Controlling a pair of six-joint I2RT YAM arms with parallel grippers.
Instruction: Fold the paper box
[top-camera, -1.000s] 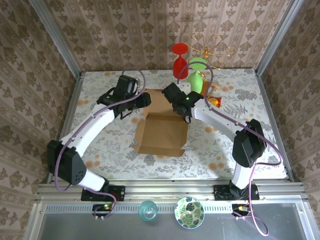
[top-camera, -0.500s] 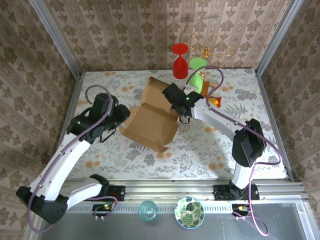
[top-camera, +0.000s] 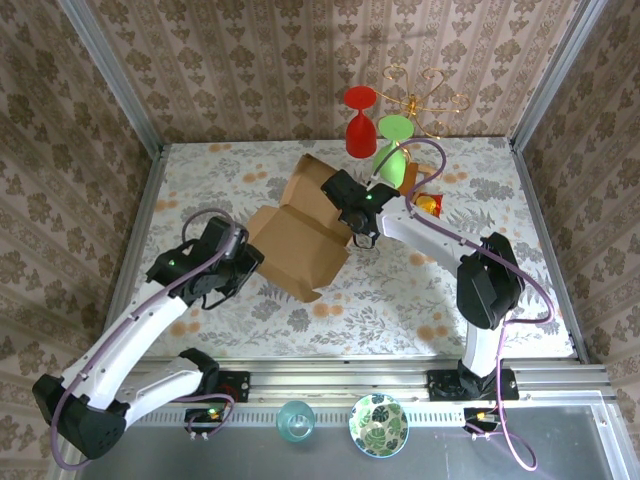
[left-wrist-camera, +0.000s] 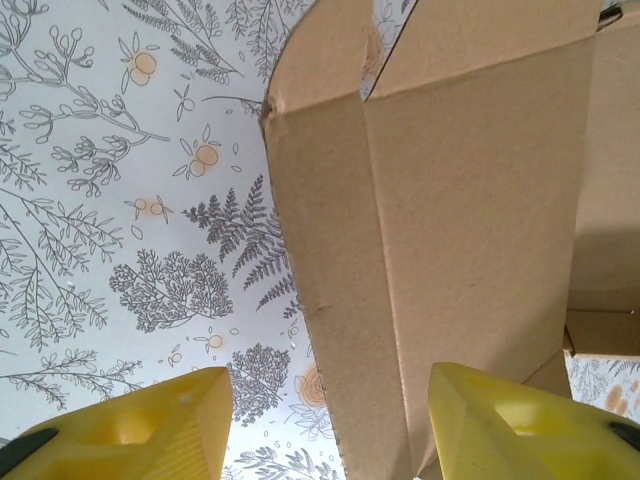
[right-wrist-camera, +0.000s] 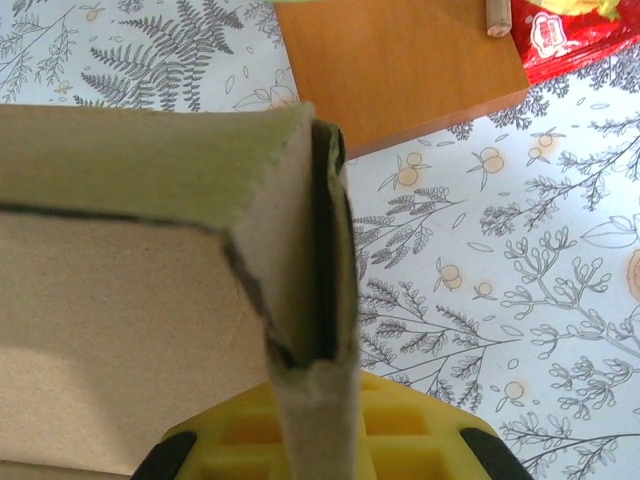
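My left gripper needs to move in toward the box and close across the box side's outer edge (top-camera: 265, 271) (left-wrist-camera: 340, 435), since that edge already runs between its spread yellow fingers.
The paper box (top-camera: 300, 240) is a tan cardboard mailer lying slantwise on the flowered tablecloth, its lid open at the near end. My right gripper (top-camera: 357, 228) is shut on the box's right side wall; in the right wrist view the doubled cardboard wall (right-wrist-camera: 315, 300) stands pinched in the yellow jaws (right-wrist-camera: 320, 425). My left gripper (top-camera: 247, 262) sits at the box's near left corner and is open. In the left wrist view the box's edge (left-wrist-camera: 340, 330) runs between the spread yellow fingers (left-wrist-camera: 150, 430), with the gripper (left-wrist-camera: 330, 435) touching nothing that I can see.
An orange-brown wooden stand (top-camera: 415, 180) (right-wrist-camera: 400, 65) with a red glass (top-camera: 360, 125) and a green glass (top-camera: 393, 155) stands just behind the right gripper. A red packet (right-wrist-camera: 575, 30) lies beside it. A bowl (top-camera: 378, 424) and a tumbler (top-camera: 295, 421) sit below the rail.
The left arm has drawn back from the box's far side to its near left corner. The box has swung round, its near end moving left. The right gripper has kept its hold.
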